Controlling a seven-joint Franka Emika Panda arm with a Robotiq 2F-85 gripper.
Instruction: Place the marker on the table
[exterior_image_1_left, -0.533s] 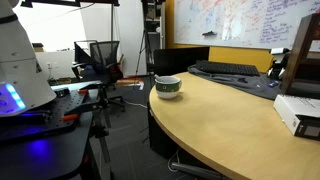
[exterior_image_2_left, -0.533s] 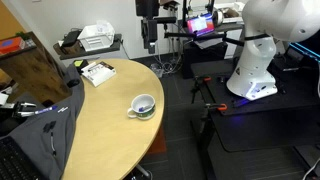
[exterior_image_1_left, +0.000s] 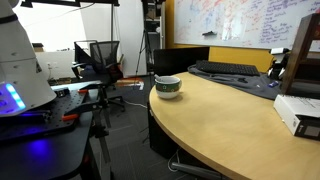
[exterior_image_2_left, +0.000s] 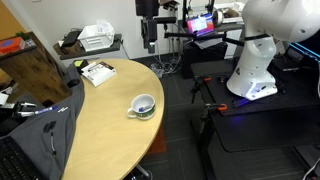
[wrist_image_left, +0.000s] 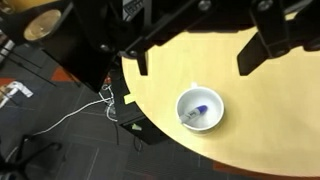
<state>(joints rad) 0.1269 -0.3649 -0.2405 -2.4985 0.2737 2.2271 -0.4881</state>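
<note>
The gripper moves down into the white bowl next and turns its open fingers to straddle the marker near its blue end (wrist_image_left: 200, 111), since that lies well below the gripper.
The marker (wrist_image_left: 197, 111), blue with a lighter end, lies inside a white bowl (wrist_image_left: 199, 108) near the curved edge of the tan table (wrist_image_left: 272, 110). The bowl shows in both exterior views (exterior_image_1_left: 168, 86) (exterior_image_2_left: 143, 105); the marker can be made out inside it in the second. My gripper (wrist_image_left: 197, 58) is open and empty. It hangs high above the bowl, with its dark fingers framing the top of the wrist view. In an exterior view it shows as a dark shape (exterior_image_2_left: 148, 35) up above the table (exterior_image_2_left: 100, 135).
A white box (exterior_image_1_left: 298, 113) and a keyboard (exterior_image_1_left: 226, 69) sit on the table (exterior_image_1_left: 230, 125). A dark cloth (exterior_image_2_left: 40, 125) lies farther along it. The black desk with blue lights (exterior_image_1_left: 30, 135) and an office chair (exterior_image_1_left: 100, 55) stand beside the table. Cables (wrist_image_left: 80, 110) lie on the floor.
</note>
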